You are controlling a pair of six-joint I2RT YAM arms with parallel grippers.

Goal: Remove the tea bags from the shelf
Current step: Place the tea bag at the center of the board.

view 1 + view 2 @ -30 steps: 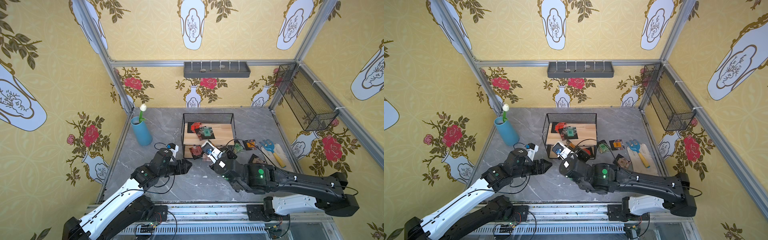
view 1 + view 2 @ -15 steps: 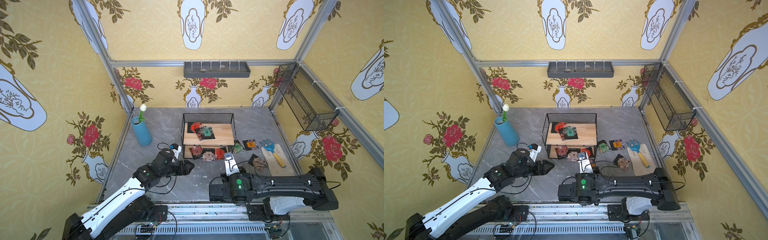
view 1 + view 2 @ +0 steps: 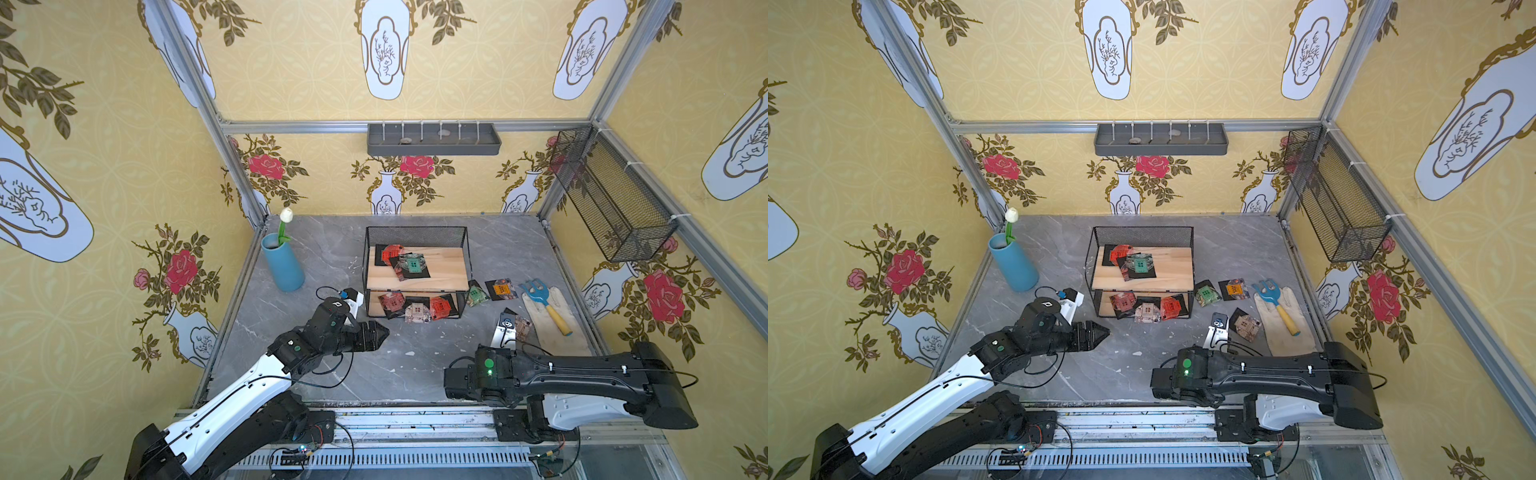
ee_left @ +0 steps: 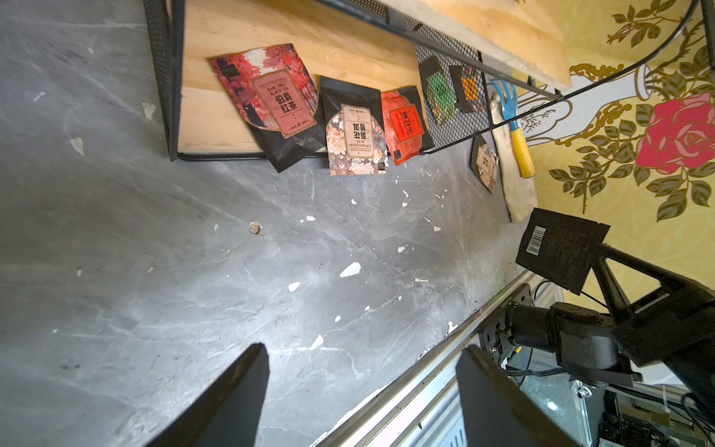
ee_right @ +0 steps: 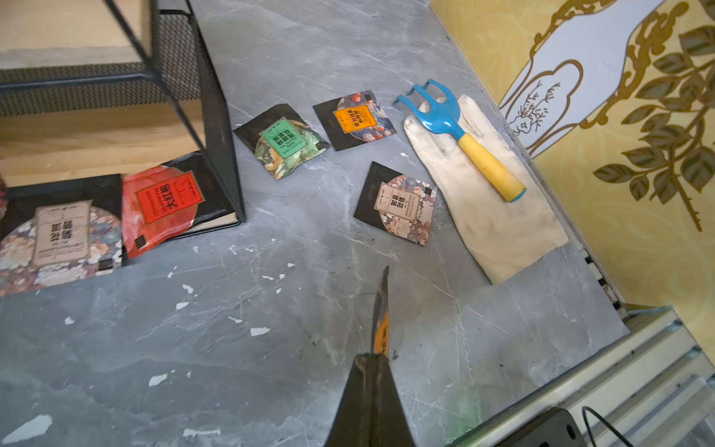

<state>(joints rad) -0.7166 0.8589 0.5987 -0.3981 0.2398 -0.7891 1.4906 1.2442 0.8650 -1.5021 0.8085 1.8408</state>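
Note:
My right gripper moves down and outward next and releases the tea bag. The bare floor [image 5: 325,283] beside the beige tea bag lies below and outward of the gripper.
The shelf [image 3: 417,228] stands mid-floor. Two tea bags, red [image 3: 390,252] and green [image 3: 412,266], lie on its upper board. Three more [image 3: 417,311] lie on the lower board, their edges hanging over the front [image 4: 356,139]. Green [image 5: 286,141], orange [image 5: 354,118] and beige [image 5: 398,201] tea bags lie on the floor right of the shelf. My right gripper [image 5: 371,358] is shut on a tea bag [image 5: 381,309], seen edge-on; its black barcoded back [image 4: 557,251] shows in the left wrist view. My left gripper [image 3: 380,332] hangs open and empty, front-left of the shelf.
A blue vase [image 3: 282,266] with a white tulip stands at the left. A pale glove [image 3: 557,328] with a blue and yellow hand rake [image 3: 548,307] lies by the right wall. A grey tray [image 3: 432,143] and a black mesh basket [image 3: 606,195] hang on the walls.
My right arm has drawn back from the shelf's lower tier to the front right, carrying a tea bag. The left arm has barely moved.

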